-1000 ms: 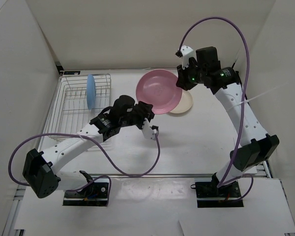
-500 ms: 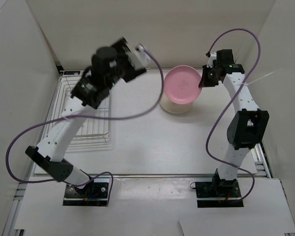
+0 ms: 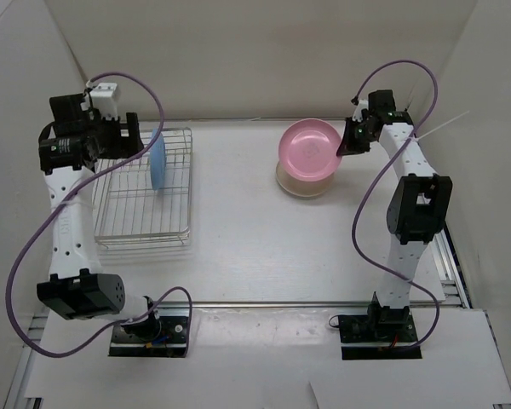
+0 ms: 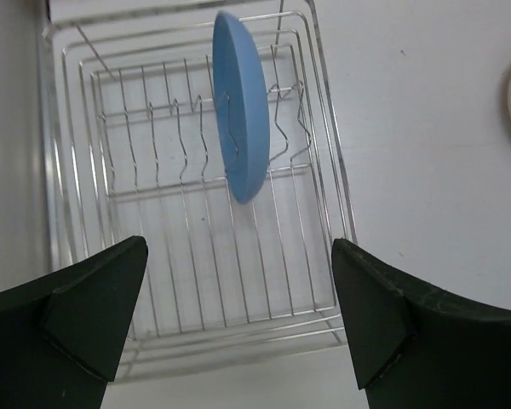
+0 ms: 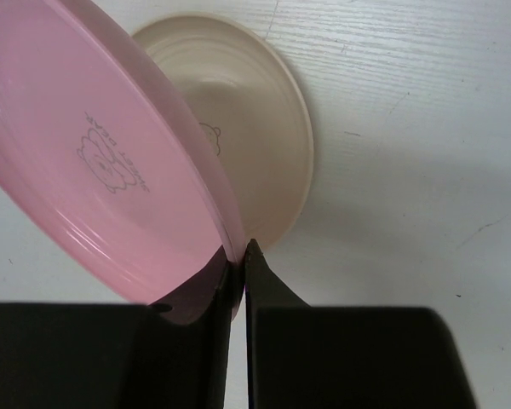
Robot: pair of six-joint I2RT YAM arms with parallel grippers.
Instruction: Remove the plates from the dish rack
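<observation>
My right gripper holds the pink plate (image 3: 308, 150). I need to lower it onto the cream-white plate (image 3: 303, 183).
The silver wire dish rack (image 3: 145, 223) (image 4: 307, 281) stands at the left. The light blue plate (image 3: 157, 162) (image 4: 240, 111) stands on edge in its far part. My left gripper (image 3: 123, 136) (image 4: 238, 319) is open and empty, above the rack's far left corner, apart from the blue plate. My right gripper (image 3: 345, 143) (image 5: 241, 264) is shut on the rim of the pink plate (image 3: 308, 150) (image 5: 94, 183), held tilted just above the cream-white plate (image 3: 303, 183) (image 5: 255, 153), which lies flat on the table.
White walls close the table at the back and both sides. A purple cable loops off each arm. The right arm's upper link (image 3: 416, 204) stands right of the stacked plates.
My left arm has swung from the table's middle up and over to the rack's far left. My right gripper has lowered the pink plate over the cream-white plate.
</observation>
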